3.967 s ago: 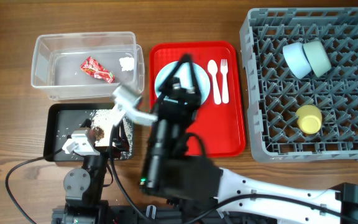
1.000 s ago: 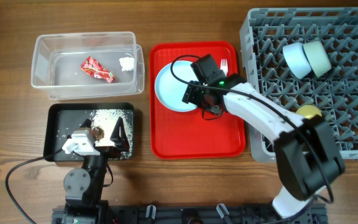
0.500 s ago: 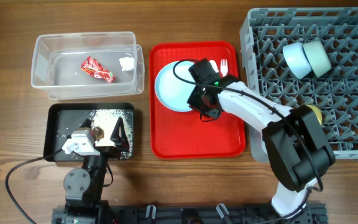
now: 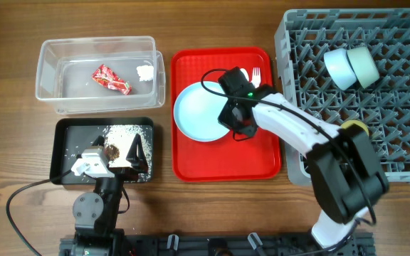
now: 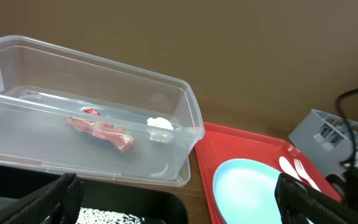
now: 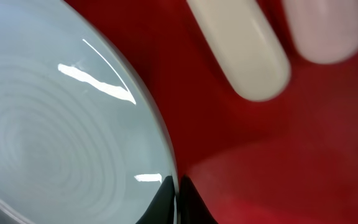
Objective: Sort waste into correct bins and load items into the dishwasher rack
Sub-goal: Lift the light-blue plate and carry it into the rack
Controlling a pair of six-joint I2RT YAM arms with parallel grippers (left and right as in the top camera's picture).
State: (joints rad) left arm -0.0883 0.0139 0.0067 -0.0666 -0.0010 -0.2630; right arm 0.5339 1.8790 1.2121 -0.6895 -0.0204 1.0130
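The plate (image 4: 199,112) goes up over the empty rack slots beyond the light-blue and green cups next, and my right gripper releases it. The slots lie outward, to the gripper's right in the overhead view.
The pale blue plate (image 4: 199,112) lies on the red serving tray (image 4: 255,160). My right gripper (image 4: 233,122) is shut on its right rim; in the right wrist view the two black fingertips (image 6: 166,202) pinch the plate's edge (image 6: 73,137). The white spoon (image 6: 241,50) and fork (image 4: 256,73) lie beside it, partly under the arm. My left gripper (image 5: 182,205) hangs open over the black tray (image 4: 66,142), which holds rice (image 4: 123,131). The clear tub (image 4: 48,78) holds the red wrapper (image 4: 111,79) and the tissue (image 4: 145,72).
The grey dishwasher rack (image 4: 404,142) fills the right side. In it lie a pale blue cup (image 4: 339,67) and a pale green cup (image 4: 364,64), with the yellow cup (image 4: 354,126) half hidden by my right arm. Bare wood surrounds the containers.
My right gripper has shut on the plate's rim. The plate has slid a little toward the front of the red tray. The left arm has not moved.
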